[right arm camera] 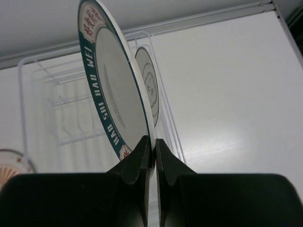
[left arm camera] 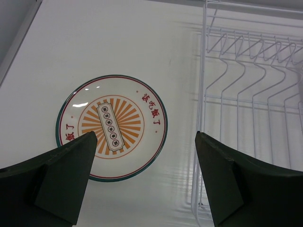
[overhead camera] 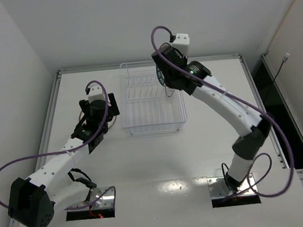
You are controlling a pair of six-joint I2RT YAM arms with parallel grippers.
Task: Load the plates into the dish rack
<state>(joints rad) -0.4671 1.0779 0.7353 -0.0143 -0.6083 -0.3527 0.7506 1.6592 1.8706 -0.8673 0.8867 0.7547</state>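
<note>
My right gripper lowers toward the rack slot (overhead camera: 162, 93) beside the white plate next and releases the teal-rimmed plate's rim there. The teal-rimmed plate still hangs above the rack.
The orange-patterned plate (left arm camera: 112, 127) lies flat on the table, left of the dish rack (left arm camera: 251, 94). My left gripper (left arm camera: 149, 175) is open and empty above the plate's near right edge; in the top view my left gripper (overhead camera: 99, 108) hides that plate. My right gripper (right arm camera: 154, 142) is shut on the rim of the teal-rimmed plate (right arm camera: 113, 90) and holds it on edge over the rack (overhead camera: 153, 100); in the top view my right gripper (overhead camera: 164, 76) is at the rack's far right. The white grey-ringed plate (right arm camera: 149, 87) stands upright in the rack behind it.
The table's raised metal edge (overhead camera: 147, 64) runs close behind the rack. A wall stands behind the table and another on its left. The orange plate's edge also shows in the right wrist view (right arm camera: 12, 161).
</note>
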